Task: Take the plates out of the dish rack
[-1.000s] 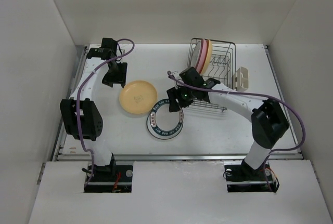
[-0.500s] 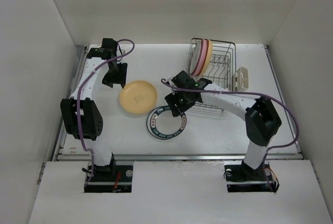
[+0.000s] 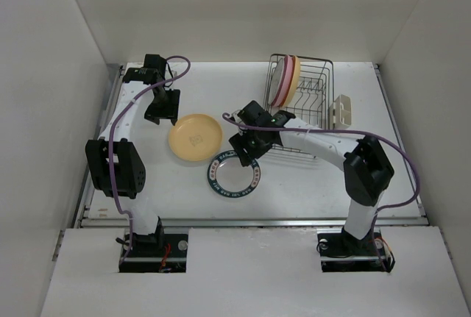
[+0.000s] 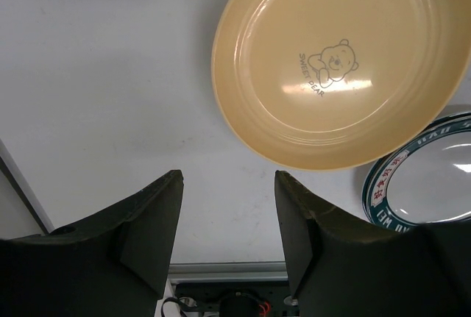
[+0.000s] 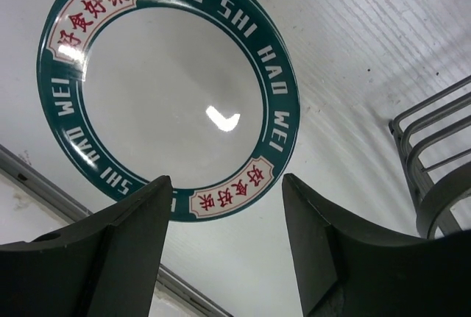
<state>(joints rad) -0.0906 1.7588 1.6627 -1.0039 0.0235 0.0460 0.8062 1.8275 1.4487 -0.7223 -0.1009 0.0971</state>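
Observation:
The right gripper rises outward and to the right in the top view next, then lowers astride the cream plate's upper rim (image 3: 296, 73), because empty rack slots lie beside it.
A white plate with a dark green lettered rim (image 3: 234, 176) lies flat on the table; it also shows in the right wrist view (image 5: 169, 89) and the left wrist view (image 4: 434, 184). My right gripper (image 3: 243, 152) (image 5: 227, 184) is open and empty, just above that plate's far rim. A yellow plate (image 3: 195, 137) (image 4: 335, 67) with a bear print lies flat to its left. My left gripper (image 3: 163, 114) (image 4: 228, 177) is open and empty beside the yellow plate. The dish rack (image 3: 313, 100) (image 5: 434, 133) holds pink and cream plates (image 3: 287, 80) standing on edge at its left end.
A white holder (image 3: 342, 109) hangs on the rack's right side. The right arm's purple cable arcs over the table's right half. White walls close in the table on the left, back and right. A metal rail runs along the front edge (image 3: 250, 221).
My right gripper has moved left, away from the rack. The green-rimmed plate has shifted slightly and now lies flat and free of the open jaws. The left arm has not moved.

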